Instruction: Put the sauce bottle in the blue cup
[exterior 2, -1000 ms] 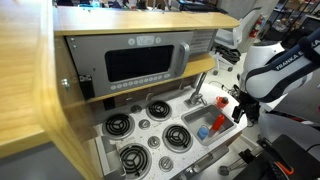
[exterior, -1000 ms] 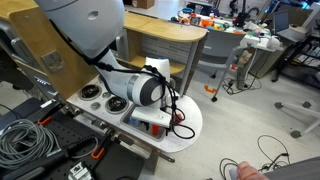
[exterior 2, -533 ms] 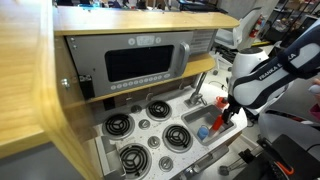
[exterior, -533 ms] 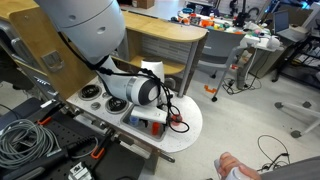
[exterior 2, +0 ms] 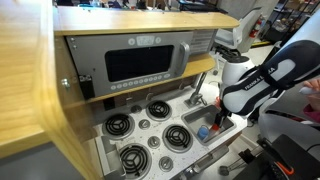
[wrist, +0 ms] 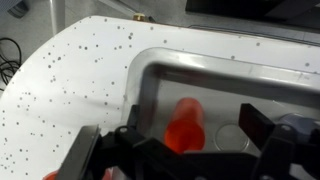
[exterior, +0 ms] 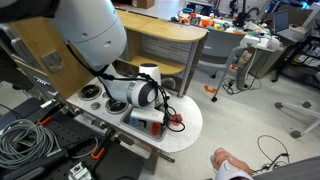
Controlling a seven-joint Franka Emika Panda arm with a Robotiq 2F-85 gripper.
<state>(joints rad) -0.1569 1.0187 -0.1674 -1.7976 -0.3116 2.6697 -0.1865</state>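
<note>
The top of the red sauce bottle in the basin is already between my open fingers. My gripper comes down over it next and closes on it.
In the wrist view the red sauce bottle lies in the toy sink basin, blurred. My gripper is open just above it, with one dark finger on each side of the bottle and not touching it. A bluish shape at the right edge may be the blue cup. In an exterior view the blue cup sits in the sink, and my gripper hangs low over the basin beside it. The bottle is partly hidden by the arm there.
The sink sits in a white speckled toy kitchen counter with a faucet, stove burners and a microwave panel. A round drain lies next to the bottle. Cables lie on the floor.
The arm has swung toward the sink and lowered, bringing the gripper down into the basin over the bottle.
</note>
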